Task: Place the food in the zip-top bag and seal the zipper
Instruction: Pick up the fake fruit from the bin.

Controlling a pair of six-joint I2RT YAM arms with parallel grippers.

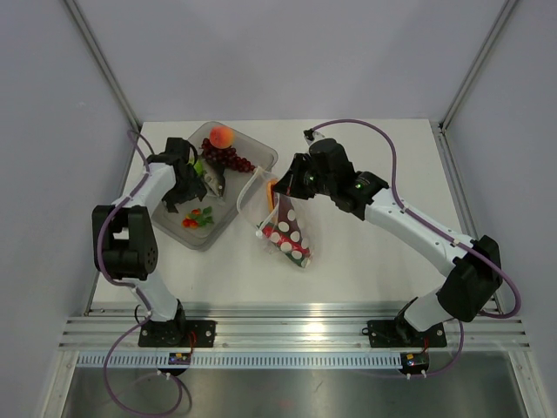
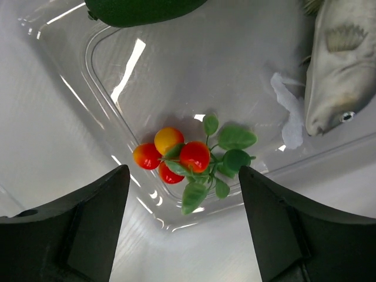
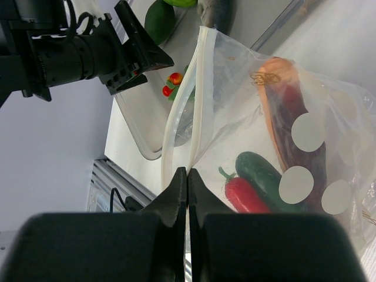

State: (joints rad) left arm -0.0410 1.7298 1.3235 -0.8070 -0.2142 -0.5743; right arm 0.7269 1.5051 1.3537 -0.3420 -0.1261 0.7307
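Observation:
The left gripper needs to go down and slightly back onto the red-orange berries, because the berries are below it on the bottom of the tray, between the gripper's open fingers.
The zip-top bag point(image 1: 285, 228), clear with white spots, hangs by its mouth from my right gripper point(image 1: 276, 188). That gripper point(image 3: 187, 171) is shut on one side of the zipper point(image 3: 198, 100), and the mouth gapes open. Inside the bag lie a red chili point(image 3: 244, 194), a dark-green cucumber point(image 3: 265, 175), a long orange carrot and a dark-purple aubergine point(image 3: 276, 73). My left gripper point(image 1: 184, 207) hangs open over the tray's near corner. Between its fingers point(image 2: 97, 223) shows a cluster of red-orange berries with green leaves point(image 2: 176, 155), untouched.
The clear grey tray point(image 1: 254, 144) holds a peach point(image 1: 221, 136), dark-red grapes point(image 1: 228, 158), a grey toy fish point(image 2: 341, 70) and a dark-green piece point(image 2: 141, 9). The tray's rim point(image 2: 70, 94) lies close under the left fingers. Frame posts stand at the back corners.

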